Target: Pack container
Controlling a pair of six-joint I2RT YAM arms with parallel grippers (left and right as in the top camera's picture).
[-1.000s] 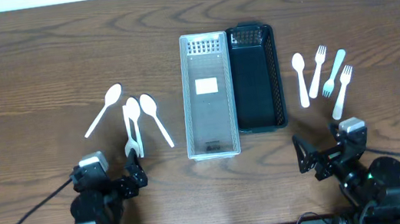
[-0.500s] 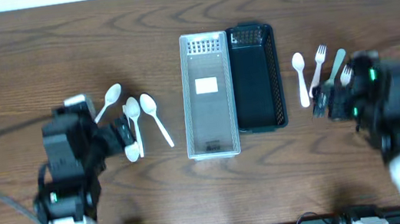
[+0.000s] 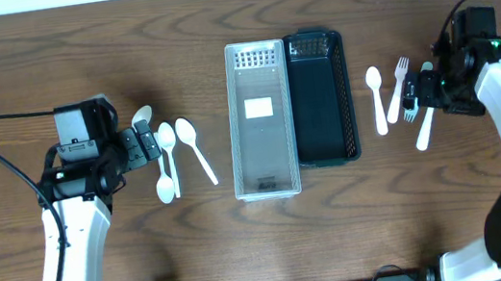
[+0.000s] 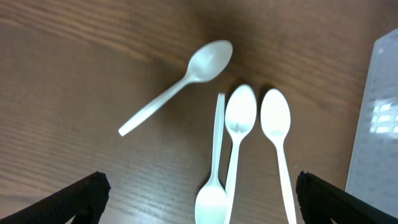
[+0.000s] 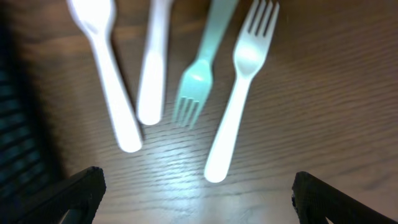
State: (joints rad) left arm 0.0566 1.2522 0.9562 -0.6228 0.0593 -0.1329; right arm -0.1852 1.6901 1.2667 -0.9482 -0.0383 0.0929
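My right gripper lowers its open fingers around the white plastic fork's handle (image 3: 428,117) near the head next, turning to match its slant, since the handle lies slanted below.
A clear plastic container (image 3: 260,120) and a black container (image 3: 321,97) stand side by side mid-table. Several white spoons (image 3: 195,150) lie left of them, and they also show in the left wrist view (image 4: 239,124). My left gripper (image 3: 146,142) hovers over the spoons, open and empty (image 4: 199,190). A white spoon (image 3: 377,99) and three forks (image 3: 427,117) lie right of the containers. My right gripper (image 3: 410,98) hovers over them, open and empty (image 5: 196,186). The right wrist view shows a pale teal fork (image 5: 202,68) between a white handle (image 5: 152,68) and a white fork (image 5: 239,93).
The clear container's edge (image 4: 379,124) shows at the right of the left wrist view. The black container's wall (image 5: 18,124) shows at the left of the right wrist view. Both containers hold no cutlery. Bare wooden table (image 3: 274,244) lies in front.
Both arms have moved from the front edge and swung outward and back. The left gripper now hangs over the spoons, the right over the forks. No cutlery has moved.
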